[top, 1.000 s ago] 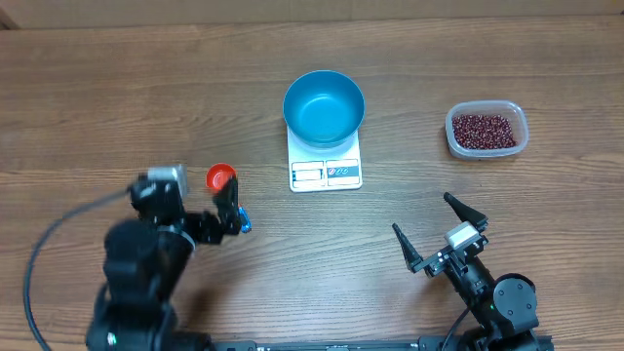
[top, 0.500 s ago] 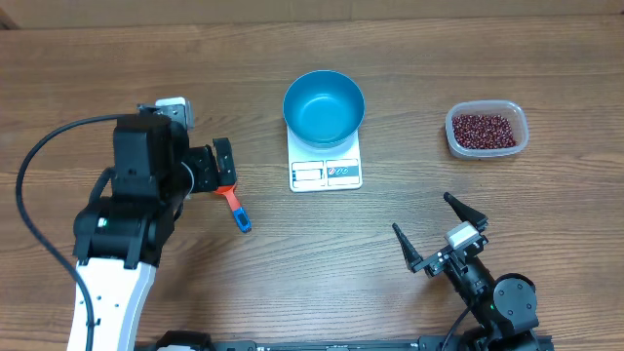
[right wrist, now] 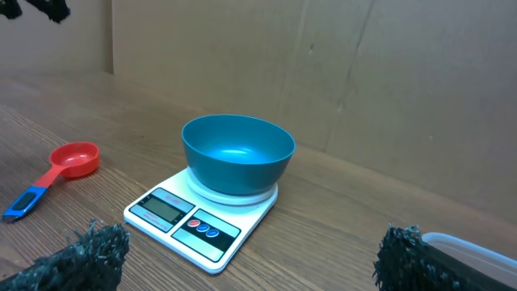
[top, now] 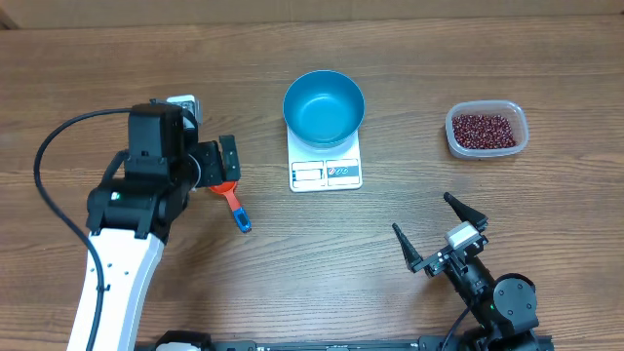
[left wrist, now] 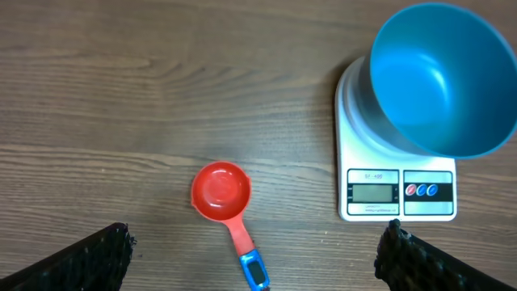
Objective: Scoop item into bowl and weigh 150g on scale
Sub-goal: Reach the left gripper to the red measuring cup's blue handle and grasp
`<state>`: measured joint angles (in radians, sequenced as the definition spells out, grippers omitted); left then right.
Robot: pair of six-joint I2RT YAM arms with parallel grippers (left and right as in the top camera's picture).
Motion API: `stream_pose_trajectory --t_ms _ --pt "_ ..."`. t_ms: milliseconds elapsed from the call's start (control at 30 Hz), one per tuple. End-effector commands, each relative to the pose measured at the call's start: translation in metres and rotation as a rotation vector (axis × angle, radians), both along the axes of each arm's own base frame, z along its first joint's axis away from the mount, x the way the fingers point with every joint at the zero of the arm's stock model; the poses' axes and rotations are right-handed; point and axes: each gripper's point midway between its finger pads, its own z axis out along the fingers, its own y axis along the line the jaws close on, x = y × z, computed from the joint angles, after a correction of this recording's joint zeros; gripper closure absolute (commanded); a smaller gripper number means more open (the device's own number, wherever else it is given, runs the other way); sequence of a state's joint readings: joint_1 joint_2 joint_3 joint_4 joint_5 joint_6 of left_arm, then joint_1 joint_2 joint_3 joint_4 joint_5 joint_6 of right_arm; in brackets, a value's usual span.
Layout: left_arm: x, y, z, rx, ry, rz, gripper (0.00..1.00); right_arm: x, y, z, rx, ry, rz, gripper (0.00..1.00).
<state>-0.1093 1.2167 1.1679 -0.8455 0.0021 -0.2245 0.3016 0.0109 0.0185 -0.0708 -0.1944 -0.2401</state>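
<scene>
The red part of the scoop's handle is close to the cup. My left gripper should go down to it next.
The teal-blue bowl stands empty on the white scale at the table's middle; the left wrist view shows the bowl and the scale at its right. Red-brown beans fill a clear tub at the right. A red scoop with a blue-tipped handle lies left of the scale. My left gripper hangs open above the scoop, not touching it. Near the front right, my right gripper stands open and holds nothing; it faces the bowl and the scale.
The clear plastic tub sits about a hand's width right of the scale; its rim shows at the right wrist view's lower right. A black cable loops left of the left arm. Cardboard walls stand behind the table.
The left arm has swung from the near-left edge up and over the scoop, then edged slightly right. The scoop, bowl, scale and right arm have not moved.
</scene>
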Motion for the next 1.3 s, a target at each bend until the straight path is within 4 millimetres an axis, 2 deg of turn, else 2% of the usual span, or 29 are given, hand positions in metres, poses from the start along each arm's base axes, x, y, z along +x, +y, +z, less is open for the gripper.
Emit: stream_pose_trajectory --t_ms 0,233,367,500,600,767,933,1100,1267 --pt "0.010 0.001 0.003 0.026 -0.009 -0.009 0.00 0.001 -0.003 -0.002 0.004 -0.001 -0.015 0.00" --pt "0.021 -0.003 -0.017 0.001 0.040 0.006 0.00 0.001 -0.003 -0.002 0.003 0.000 -0.015 0.00" --pt "0.022 -0.003 -0.035 -0.009 0.104 0.029 0.00 0.001 -0.003 -0.002 0.003 0.000 -0.015 0.00" --pt "0.017 -0.002 -0.055 -0.031 0.189 0.078 0.00 0.001 -0.003 -0.002 0.003 0.000 -0.015 0.00" --pt "0.008 -0.002 -0.069 -0.023 0.239 0.079 0.06 0.001 -0.003 -0.002 0.003 0.000 -0.015 0.00" --pt "-0.015 0.000 -0.107 -0.016 0.331 0.083 0.05 0.001 -0.003 -0.002 0.003 0.000 -0.015 0.00" --pt "-0.021 -0.004 -0.134 -0.048 0.338 0.111 0.05 0.001 -0.003 -0.002 0.003 0.000 -0.015 0.00" --pt "-0.025 -0.006 -0.150 -0.025 0.342 0.132 0.04 0.001 -0.003 -0.002 0.004 -0.001 -0.015 0.00" --pt "-0.022 -0.004 -0.161 0.021 0.347 0.156 0.04 0.001 -0.003 -0.002 0.004 -0.001 -0.015 0.00"
